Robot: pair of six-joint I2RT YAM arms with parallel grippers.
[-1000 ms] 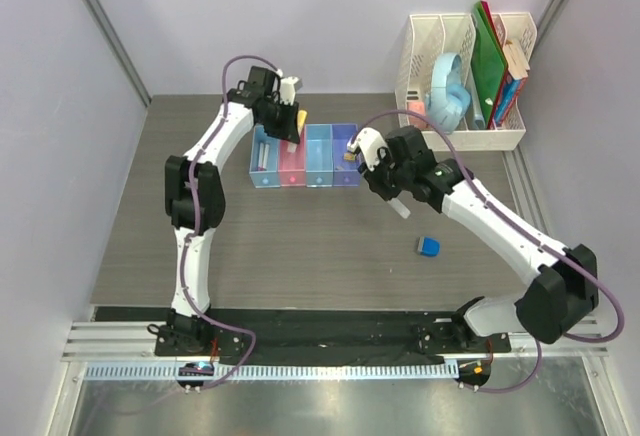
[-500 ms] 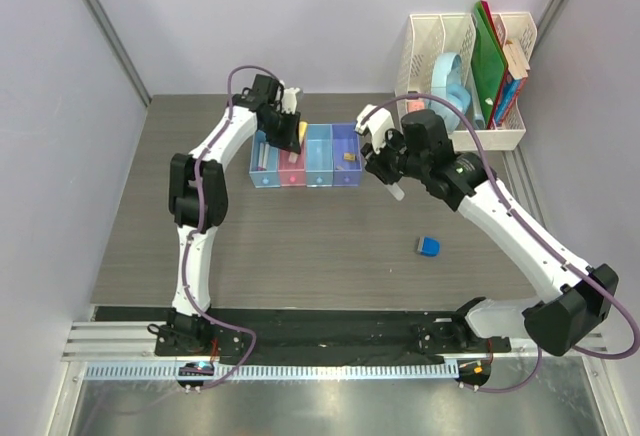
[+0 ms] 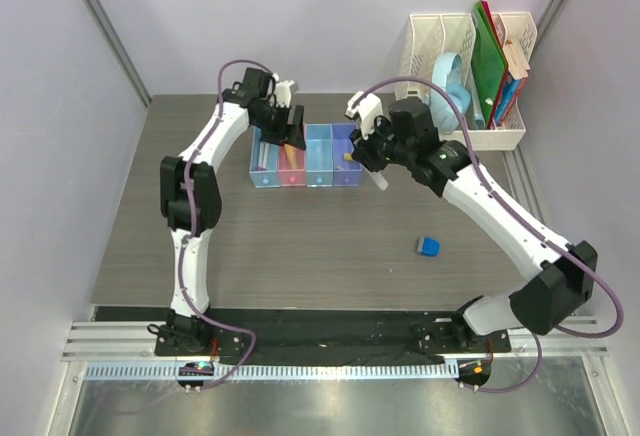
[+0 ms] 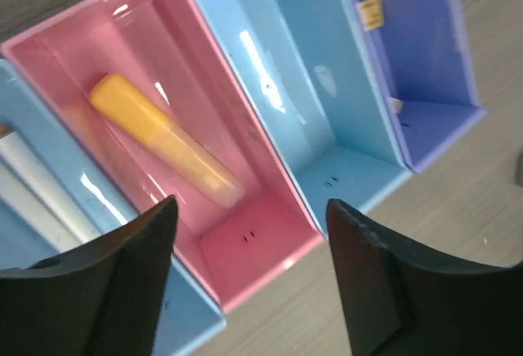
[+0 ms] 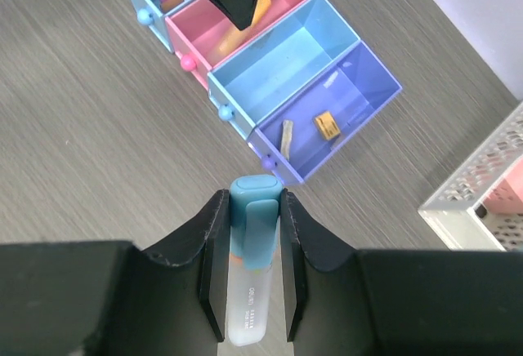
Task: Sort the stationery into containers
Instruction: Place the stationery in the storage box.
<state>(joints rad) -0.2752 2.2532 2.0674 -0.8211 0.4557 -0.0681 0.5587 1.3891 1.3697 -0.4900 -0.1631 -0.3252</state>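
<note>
My right gripper should carry the stick across and release it next, because the pink bin already holds a marker (image 4: 163,145) and is to its left in the top view.
Four joined bins (image 3: 318,178) stand at the back middle of the table. My left gripper (image 3: 285,121) (image 4: 252,209) hangs open above the pink bin (image 4: 270,250), where the yellow marker (image 4: 163,145) lies loose. Two thin white pens (image 4: 37,189) rest in the light blue bin beside it. The purple bin (image 5: 359,70) holds a tiny orange block (image 5: 327,123) and a small beige block (image 5: 287,138). My right gripper (image 3: 374,160) (image 5: 253,201) is shut on the pale blue stick (image 5: 253,274), just in front of the purple bin. A blue wedge (image 3: 428,246) lies on the table.
A tall white mesh file rack (image 3: 452,138) with green folders and books stands at the back right, its corner (image 5: 482,189) close to the purple bin. Grey walls close in the table on the left, back and right.
My left gripper opened and the yellow marker dropped into the pink bin. My right arm carried the pale blue stick back and left, towards the purple bin.
</note>
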